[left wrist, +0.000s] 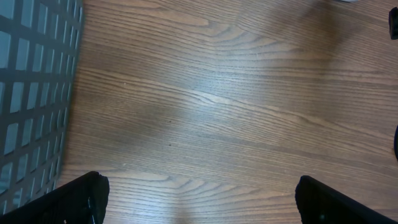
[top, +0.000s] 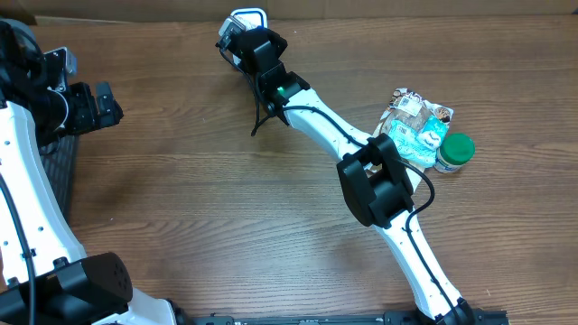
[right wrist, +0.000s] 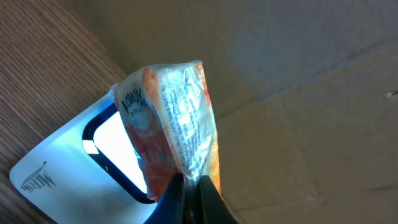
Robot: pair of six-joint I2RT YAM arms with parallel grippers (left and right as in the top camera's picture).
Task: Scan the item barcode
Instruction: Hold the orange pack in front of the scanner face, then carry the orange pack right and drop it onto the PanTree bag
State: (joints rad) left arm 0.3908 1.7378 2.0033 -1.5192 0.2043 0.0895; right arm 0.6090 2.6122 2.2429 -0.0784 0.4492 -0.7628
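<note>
The other goods are gathered on the right part of the table, so my right gripper should next carry the orange packet to the right in the overhead view and release it there.
In the right wrist view, my right gripper is shut on the lower edge of an orange packet in clear printed wrap. The packet stands upright in front of a white scanner, whose window glows. In the overhead view this gripper is at the table's far edge, by the scanner; the packet is hidden there. No barcode is legible. My left gripper is open over bare wood with nothing between its fingers, and it sits far left.
A grey plastic basket lies by the left gripper, seen again at the left edge. Snack packets and a green-lidded jar lie at the right beside the right arm. A cardboard wall stands behind the scanner.
</note>
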